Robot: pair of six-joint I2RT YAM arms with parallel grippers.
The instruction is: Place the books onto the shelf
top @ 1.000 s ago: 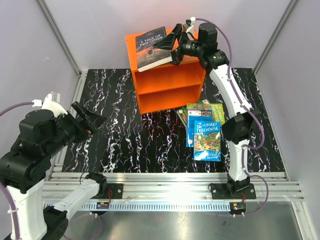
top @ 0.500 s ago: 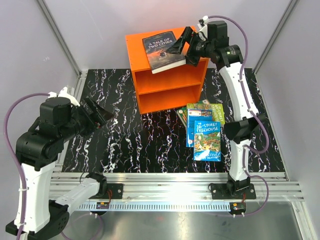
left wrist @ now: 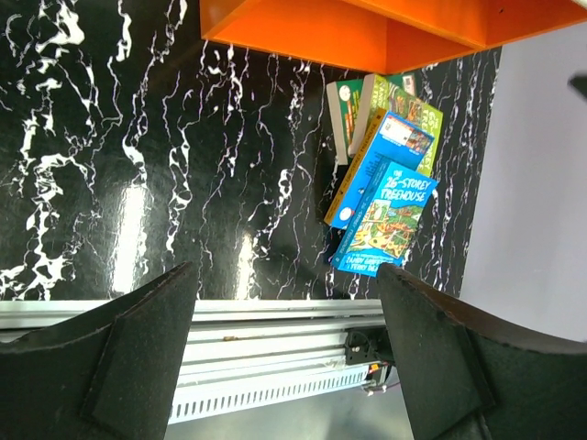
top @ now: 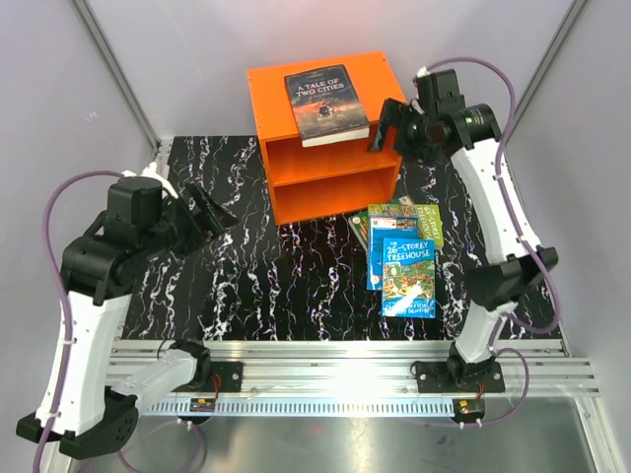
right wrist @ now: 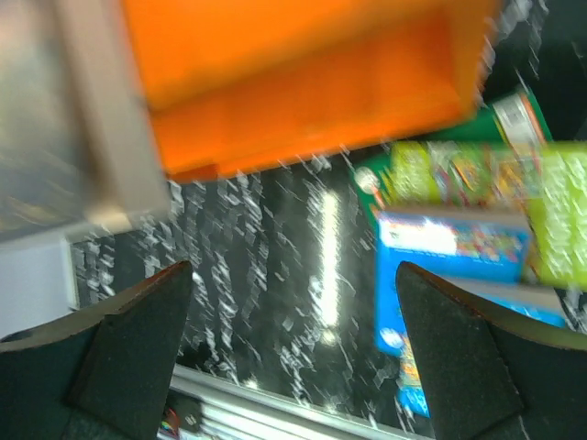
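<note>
The front Treehouse book's edge [top: 432, 264] farthest from the left gripper lies below, nearer the bar, so the right gripper should next move down and back onto it.
The orange shelf [top: 330, 163] stands at the back of the table. A dark book, "A Tale of Two Cities" [top: 325, 101], lies flat on its top board. My right gripper [top: 385, 125] hangs open just right of that book, apart from it. The other books [top: 404, 258] lie in a loose pile on the table in front of the shelf's right corner, blue Treehouse ones over green ones. My left gripper [top: 209, 219] is open and empty above the table's left side. The left wrist view shows the pile [left wrist: 383, 197] and the shelf [left wrist: 367, 32] beyond my gripper [left wrist: 286, 357]. The blurred right wrist view shows the shelf [right wrist: 303, 92], the books [right wrist: 459, 243] and the open gripper [right wrist: 293, 357].
The black marbled table [top: 256, 281] ends in an aluminium rail [top: 335, 357] along the near edge. Grey walls close in the left, back and right sides. Both shelf compartments look empty from above.
My right gripper has let go of the dark book, which now lies flat on the shelf top, and drawn back to the right. My left arm has sunk and swung towards the table.
</note>
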